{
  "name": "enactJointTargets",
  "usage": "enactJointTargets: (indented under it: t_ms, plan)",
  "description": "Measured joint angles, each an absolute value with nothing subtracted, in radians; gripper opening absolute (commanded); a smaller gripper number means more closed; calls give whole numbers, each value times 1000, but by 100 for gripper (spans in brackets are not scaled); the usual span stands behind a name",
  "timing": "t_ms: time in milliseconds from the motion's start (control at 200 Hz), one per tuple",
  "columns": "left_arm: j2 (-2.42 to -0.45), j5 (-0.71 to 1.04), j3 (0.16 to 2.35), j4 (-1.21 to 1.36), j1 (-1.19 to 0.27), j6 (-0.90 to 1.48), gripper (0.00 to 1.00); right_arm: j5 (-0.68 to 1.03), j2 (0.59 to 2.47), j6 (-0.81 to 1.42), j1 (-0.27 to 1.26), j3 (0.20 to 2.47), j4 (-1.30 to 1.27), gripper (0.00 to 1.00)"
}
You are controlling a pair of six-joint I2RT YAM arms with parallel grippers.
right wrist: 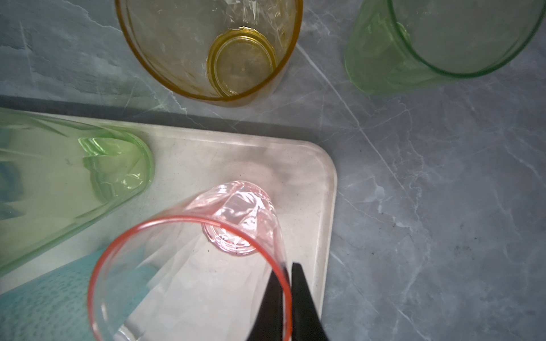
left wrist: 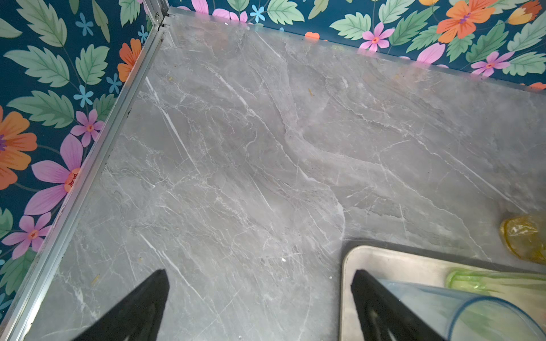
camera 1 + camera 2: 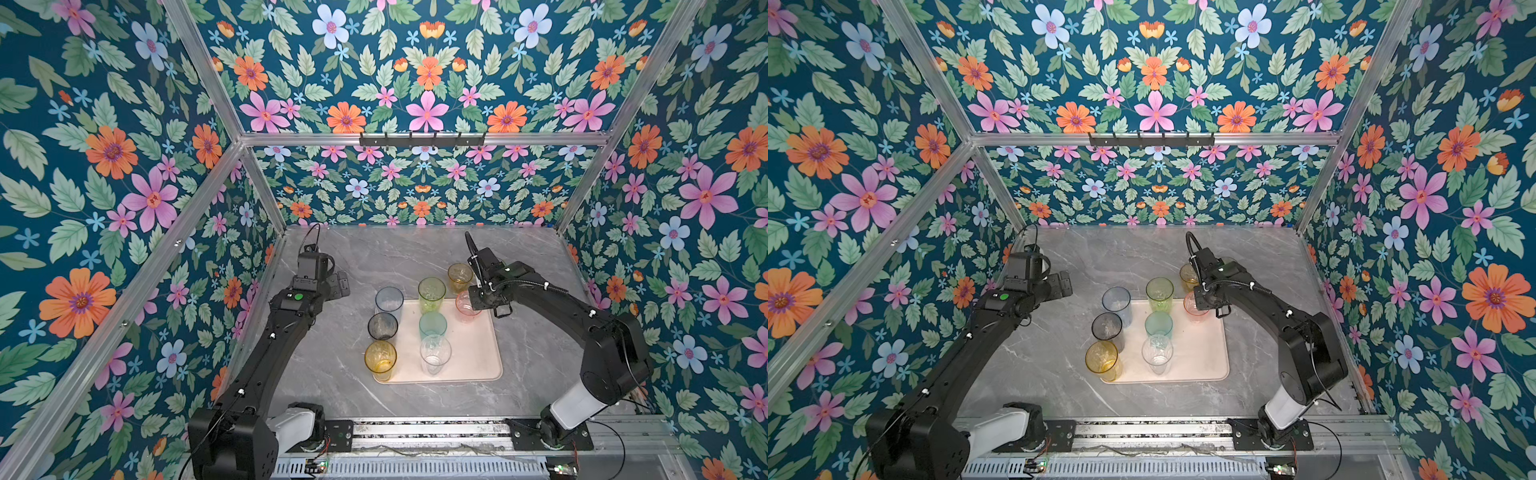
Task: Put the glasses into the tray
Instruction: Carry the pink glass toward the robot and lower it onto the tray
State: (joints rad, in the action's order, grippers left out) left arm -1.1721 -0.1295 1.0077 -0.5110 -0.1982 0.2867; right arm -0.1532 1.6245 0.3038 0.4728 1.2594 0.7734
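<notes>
My right gripper lowers the pink glass next onto the tray's bare far corner below it, beside the green glass, and releases the pink glass's rim.
The pale pink tray (image 3: 478, 357) lies mid-table. Several glasses stand on it: pale blue (image 3: 389, 299), smoky grey (image 3: 382, 326), tall amber (image 3: 380, 359), green (image 3: 432, 293), teal (image 3: 432, 324) and clear (image 3: 435, 353). My right gripper (image 1: 285, 271) is shut on the rim of the pink glass (image 1: 230, 224), one finger inside and one outside. The pink glass's base is over the tray's far right corner (image 1: 322, 165). My left gripper (image 2: 260, 274) hangs open over bare table beside the tray's far left corner (image 2: 351, 257), with nothing between its fingers.
A short amber glass (image 3: 459, 276) stands on the marble just behind the tray. In the right wrist view a second green glass (image 1: 443, 38) stands off the tray beside the short amber glass (image 1: 212, 47). Floral walls with aluminium rails enclose the table.
</notes>
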Motion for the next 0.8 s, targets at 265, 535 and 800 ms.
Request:
enactJointTargets:
  t_ms: [265,535,800]
  plan:
    - [-1173,-130,1008,-511,-198,287,99,-160,1636,310,472,1258,762,0]
    - [-1174,-129,1008,-511,-198,287,99,-160,1650,310,471,1258,758,0]
    - [-1177,-126,1008,-511,-198,287,99,-159,1685,318,464,1257,731,0]
